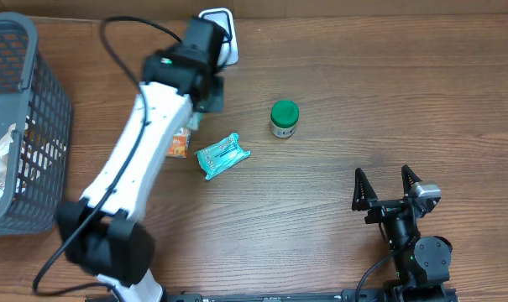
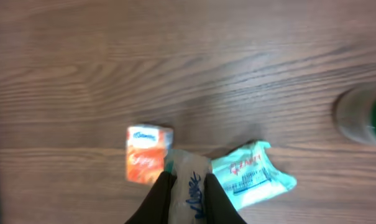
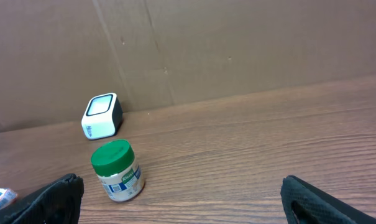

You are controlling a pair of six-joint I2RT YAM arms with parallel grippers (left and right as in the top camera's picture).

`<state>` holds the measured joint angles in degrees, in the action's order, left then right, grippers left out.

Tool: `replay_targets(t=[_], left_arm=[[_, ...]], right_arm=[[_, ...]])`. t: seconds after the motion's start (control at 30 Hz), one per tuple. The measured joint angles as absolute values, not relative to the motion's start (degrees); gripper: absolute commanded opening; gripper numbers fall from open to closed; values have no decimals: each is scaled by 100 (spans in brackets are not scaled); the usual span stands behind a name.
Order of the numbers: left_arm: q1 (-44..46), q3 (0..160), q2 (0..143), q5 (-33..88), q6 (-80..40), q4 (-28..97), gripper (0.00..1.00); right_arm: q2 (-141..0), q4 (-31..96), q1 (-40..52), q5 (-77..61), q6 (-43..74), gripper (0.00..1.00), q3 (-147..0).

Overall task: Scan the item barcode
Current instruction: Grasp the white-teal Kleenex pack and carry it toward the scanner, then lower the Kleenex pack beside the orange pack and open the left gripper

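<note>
The tissue pack [image 2: 189, 160] still hangs above the table. My left gripper will next lower it onto the bare wood between the orange and teal packets and let go.
My left gripper [image 2: 188, 177] is shut on a white tissue pack [image 2: 189, 160] with blue script, held above the table. In the overhead view the left gripper [image 1: 206, 91] hangs just in front of the white-and-black barcode scanner [image 1: 218, 25] at the table's back edge, and the arm hides the pack. The scanner [image 3: 102, 116] also shows in the right wrist view against the cardboard wall. My right gripper [image 1: 386, 186] rests at the front right, open and empty, its fingers [image 3: 57, 196] wide apart.
An orange packet [image 2: 148, 154] and a teal packet [image 2: 250, 175] lie below the left gripper. A green-lidded jar [image 1: 285, 117] stands mid-table. A grey mesh basket [image 1: 35, 92] with several items fills the left edge.
</note>
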<state>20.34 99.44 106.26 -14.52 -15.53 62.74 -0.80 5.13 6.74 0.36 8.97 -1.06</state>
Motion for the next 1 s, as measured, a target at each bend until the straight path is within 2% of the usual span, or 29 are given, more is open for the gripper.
replay_targets(t=[0.47,0.53,0.67,0.73,1.0], left_arm=[[2130,9585,12077,-2274,-1647,5238,4],[2130,9585,12239,-2305,-1660,5227,10],[2141,9579,12543,-2290,-1693,5288,38],[2141,9579,12582,-2276,-1688,5336,46],[2141,10254,12582,-2244,-1769,6241,48]], right_arm=[[-80,515,672,38,897,100,-106],[-80,513,672,36,897,100,-106],[-80,510,672,36,897,100,-106],[-80,515,674,36,897,100,-106],[-80,510,672,38,897,100,-106]])
